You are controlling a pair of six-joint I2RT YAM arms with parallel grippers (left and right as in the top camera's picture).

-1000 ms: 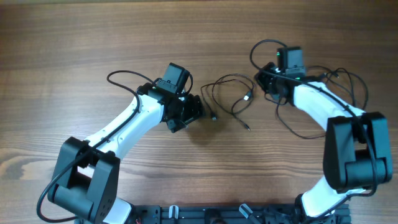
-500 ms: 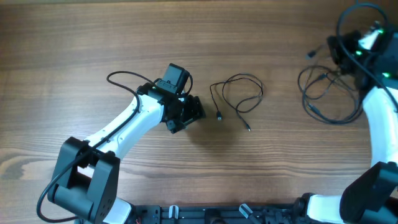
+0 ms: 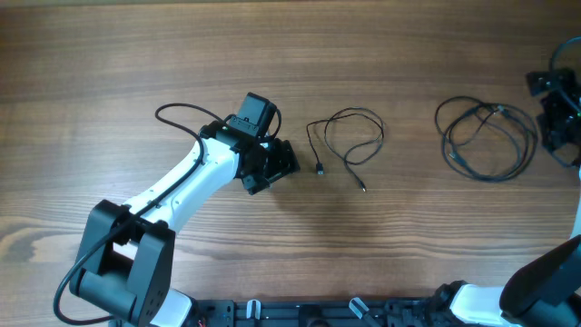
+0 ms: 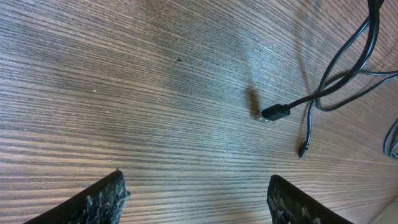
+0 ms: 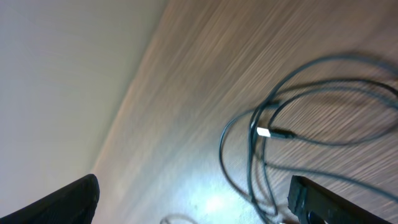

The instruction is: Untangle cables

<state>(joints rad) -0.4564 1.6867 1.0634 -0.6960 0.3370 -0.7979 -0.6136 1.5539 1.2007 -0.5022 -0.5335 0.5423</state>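
I should move my right gripper across and down onto the centre loop's far bend [image 3: 374,116], because that cable is below it, to its left in the overhead view.
The two cables lie apart on the wooden table. One thin black cable [image 3: 349,138] rests in a loose loop at the centre, and its small plug [image 4: 273,113] lies just ahead of my left gripper [image 3: 280,163]. That gripper [image 4: 196,196] stands open above bare wood, holding nothing. The other cable [image 3: 486,141] lies in loose loops at the right. My right gripper [image 3: 548,111] is at the far right edge beside it, open. In the right wrist view this cable's loops [image 5: 267,134] lie on the table ahead of the spread fingers [image 5: 329,202], not gripped.
The left arm's own thicker black cable [image 3: 177,113] arcs over the table behind the left wrist. The table's edge and a pale wall [image 5: 56,74] show to the left in the right wrist view.
My right gripper pulled one cable away from the centre to the right, then opened and let it go. That cable now lies at the right. The left arm has not moved.
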